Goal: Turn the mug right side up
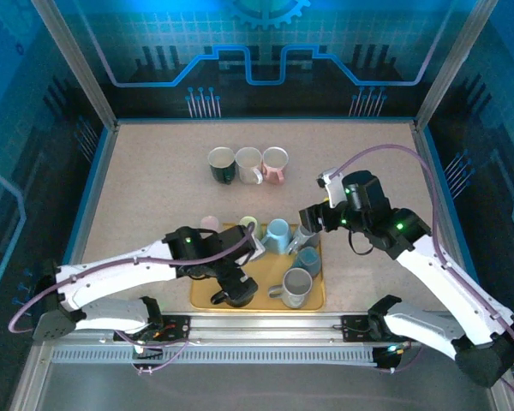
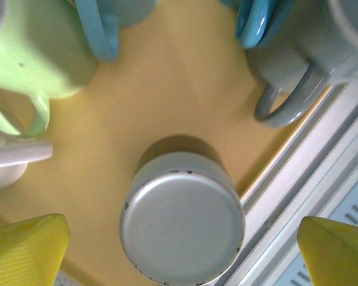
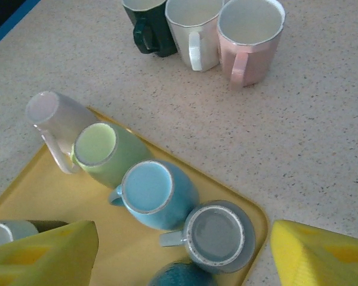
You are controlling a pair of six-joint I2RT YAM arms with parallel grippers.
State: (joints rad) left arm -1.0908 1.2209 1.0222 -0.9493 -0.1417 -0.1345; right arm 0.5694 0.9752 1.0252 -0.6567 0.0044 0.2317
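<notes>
My left gripper's open fingers are still above the dark mug, not yet around its sides. I will next move my left gripper down past the mug's grey base, which faces up directly below it, and close on the sides.
Several mugs stand upside down on a yellow tray. In the left wrist view a dark mug with a grey base is bottom up directly below my left gripper, whose yellow fingertips stand wide apart on either side of it without touching. My left gripper hovers over that mug at the tray's front left. My right gripper is open above a grey-blue upside-down mug at the tray's far right corner, holding nothing. In the top view my right gripper sits there.
On the tray a whitish mug, a green mug, a light blue mug and a teal mug form a row, and a grey mug stands front right. Dark green, white and pink mugs stand upright behind.
</notes>
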